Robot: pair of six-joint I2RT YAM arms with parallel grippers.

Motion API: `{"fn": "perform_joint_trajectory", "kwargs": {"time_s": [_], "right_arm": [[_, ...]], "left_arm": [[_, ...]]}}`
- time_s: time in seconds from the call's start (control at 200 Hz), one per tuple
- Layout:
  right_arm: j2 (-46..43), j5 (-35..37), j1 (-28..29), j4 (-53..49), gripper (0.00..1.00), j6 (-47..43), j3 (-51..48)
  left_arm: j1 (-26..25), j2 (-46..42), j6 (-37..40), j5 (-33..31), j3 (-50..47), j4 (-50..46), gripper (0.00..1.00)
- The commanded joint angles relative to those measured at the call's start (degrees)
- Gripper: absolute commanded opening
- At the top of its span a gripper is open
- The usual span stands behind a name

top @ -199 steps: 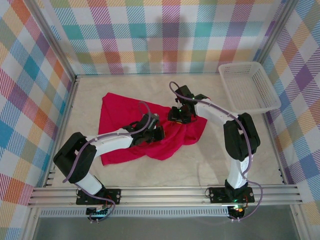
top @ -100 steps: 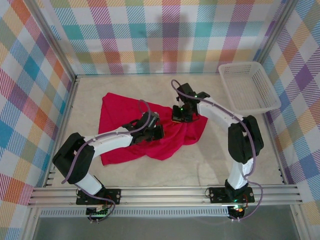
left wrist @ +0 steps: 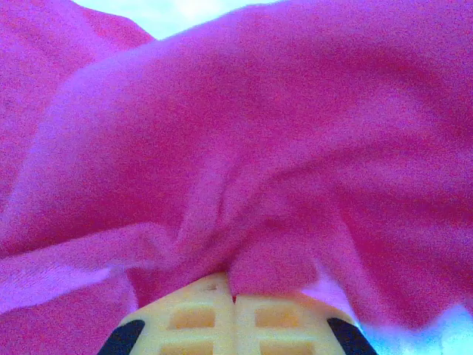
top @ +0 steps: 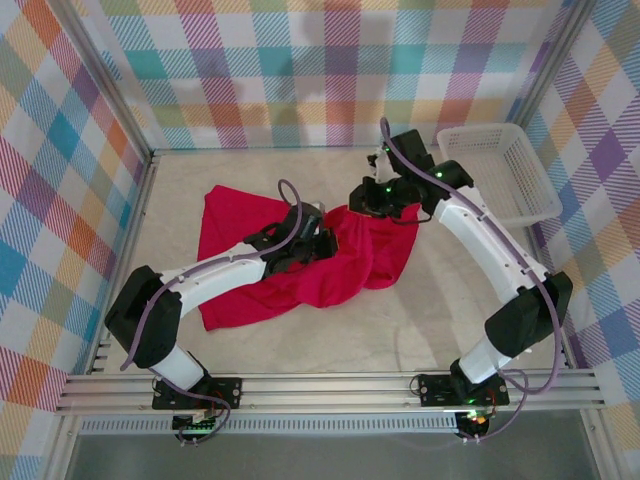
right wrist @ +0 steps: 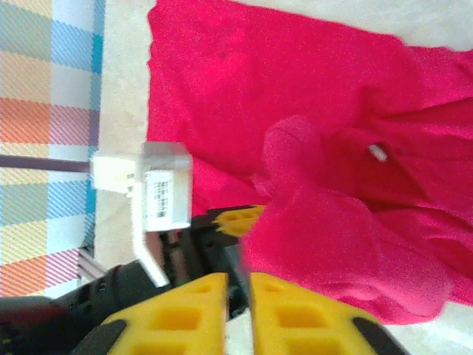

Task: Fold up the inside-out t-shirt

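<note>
My left gripper will next move slightly back over the shirt's middle and let go of the pinched fold, because the closed fingers keep the shirt bunched.
The inside-out t-shirt (top: 280, 260) is a crumpled red cloth on the middle of the table. My left gripper (top: 318, 240) is shut on a fold of it, and the pinched cloth (left wrist: 273, 266) bulges over the closed yellow fingertips (left wrist: 214, 314). Hanging above the shirt's far right edge, my right gripper (top: 372, 205) has its yellow fingers (right wrist: 185, 310) a narrow gap apart with no cloth between them. Below it are the left gripper (right wrist: 240, 220) under draped cloth and the shirt's small white tag (right wrist: 377, 152).
A white mesh basket (top: 497, 175) stands at the back right corner. Checked walls and metal frame rails close in the table. Bare tabletop (top: 400, 320) lies in front of the shirt.
My right gripper shut, then parted a little, and rose back and to the right off the shirt. My left gripper moved up and right, dragging its fold of cloth along.
</note>
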Motion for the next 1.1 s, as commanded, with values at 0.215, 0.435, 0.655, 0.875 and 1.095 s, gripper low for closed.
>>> {"fn": "perform_joint_trajectory", "kwargs": {"time_s": [0.215,0.435,0.655,0.875,1.095], "right_arm": [[-1.74,-1.23,-3.50,4.54,0.37,0.08,-9.32],[7.11,-1.72,-2.62,9.46,0.37,-0.18,-11.99],[19.20,1.18,-0.65,8.36,0.42,-2.92,-6.94],[22.04,4.05,-0.13,7.77,0.20,-3.54,-5.21],[15.14,6.62,-0.22,1.03,0.00,-5.82,-0.76]], "left_arm": [[-0.44,-2.00,1.19,-0.63,-0.93,-2.69,0.00],[-0.43,-2.78,0.82,0.17,-1.89,-2.23,0.00],[-0.43,-3.33,-0.44,0.75,-4.32,-0.93,0.00],[-0.43,-4.28,-0.36,0.04,-4.85,-1.28,0.00],[-0.42,-4.19,0.25,-0.69,-4.04,-2.25,0.00]]}}
